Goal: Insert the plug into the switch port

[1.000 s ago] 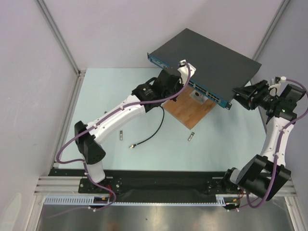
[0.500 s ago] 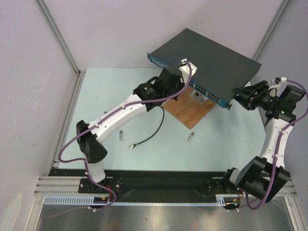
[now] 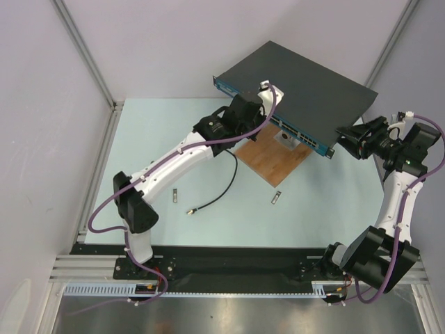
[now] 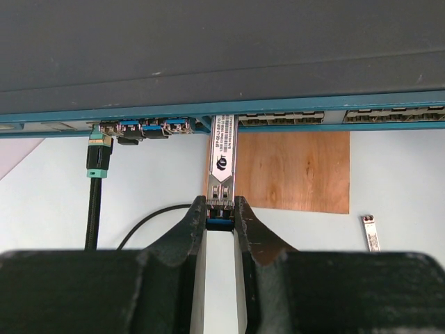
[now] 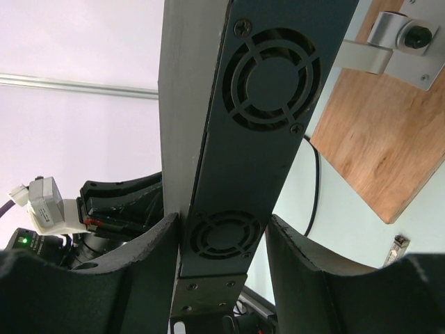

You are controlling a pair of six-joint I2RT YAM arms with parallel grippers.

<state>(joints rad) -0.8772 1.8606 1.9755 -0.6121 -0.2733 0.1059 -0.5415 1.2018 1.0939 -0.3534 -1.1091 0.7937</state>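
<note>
My left gripper will push outward next and slide the silver plug [image 4: 222, 167] deeper into the blue side's port, because that port is outward of my gripper. Then it will release the plug.
The switch [image 3: 306, 80] has a matt black top and a blue front face with ports, seen close in the left wrist view [image 4: 222, 49]. My left gripper [image 4: 220, 209] is shut on the rear end of a silver plug [image 4: 222, 167]. The plug's front end sits at a port in the blue face, just right of several filled ports. In the top view the left gripper [image 3: 261, 111] is pressed up to the switch front. My right gripper [image 3: 342, 139] clasps the switch's right end, with its fingers on either side of the fan-vent side [image 5: 257, 104].
A brown wooden board [image 3: 274, 156] lies under the switch front, and it also shows in the left wrist view [image 4: 299, 170]. A black cable [image 3: 215, 195] runs across the table to a port [image 4: 99, 156]. Two small metal plugs [image 3: 176, 195] [image 3: 277, 197] lie loose on the table.
My left wrist has moved forward towards the switch's front face, carrying the plug with it. The right arm and the switch have not moved.
</note>
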